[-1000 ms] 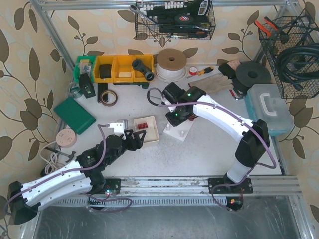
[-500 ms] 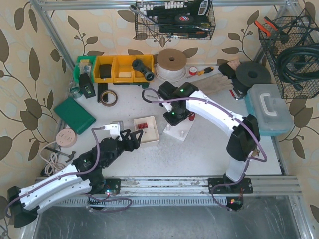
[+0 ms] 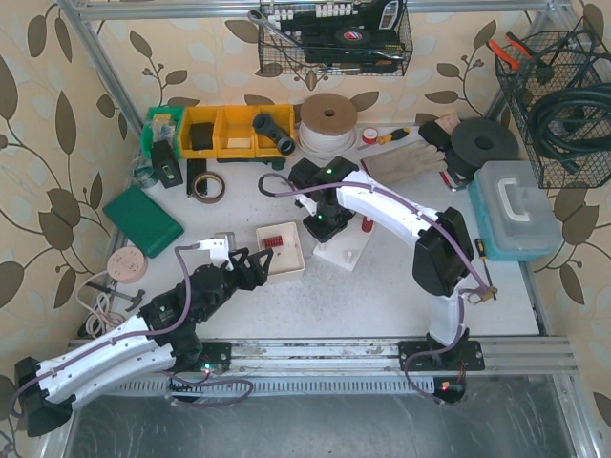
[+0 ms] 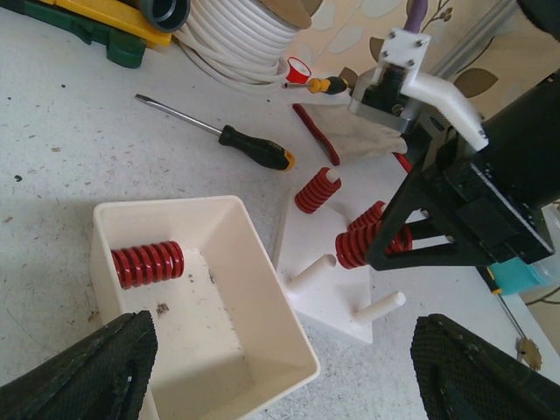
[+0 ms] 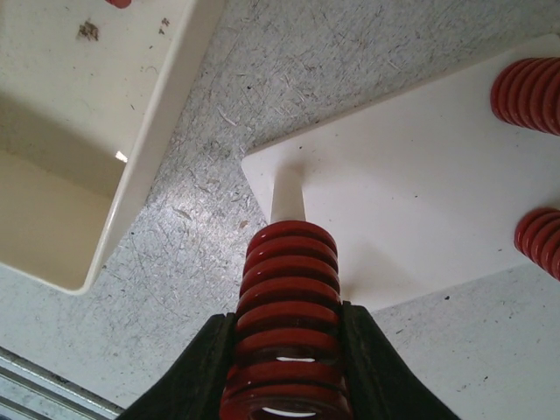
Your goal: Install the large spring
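Note:
The right gripper brings the spring down over the bare peg nearest the tray [image 5: 287,197] next and releases it, since the peg stands below, in line with the spring.
My right gripper [image 3: 325,225] is shut on a large red spring [image 5: 289,341] and holds it in line with a bare white peg [image 5: 287,197] of the white peg base [image 5: 420,192]. The spring's end overlaps the peg's tip. The left wrist view shows this spring [image 4: 372,245] just beside the peg [image 4: 311,271]. Two more red springs [image 5: 529,92] sit on other pegs. A further red spring [image 4: 147,264] lies in the white tray [image 4: 271,289]. My left gripper [image 4: 280,376] is open and empty, hovering at the tray's near edge.
A screwdriver [image 4: 223,131] lies behind the tray. A cable coil [image 3: 327,122], yellow bins [image 3: 229,132], gloves [image 3: 406,162] and a blue case [image 3: 516,210] line the back and right. A green box [image 3: 143,221] and tape roll [image 3: 207,184] lie at the left.
My right arm has swung left with the spring, bringing it over the near-left peg of the base. My left arm shifted slightly left and down early on, then stayed still.

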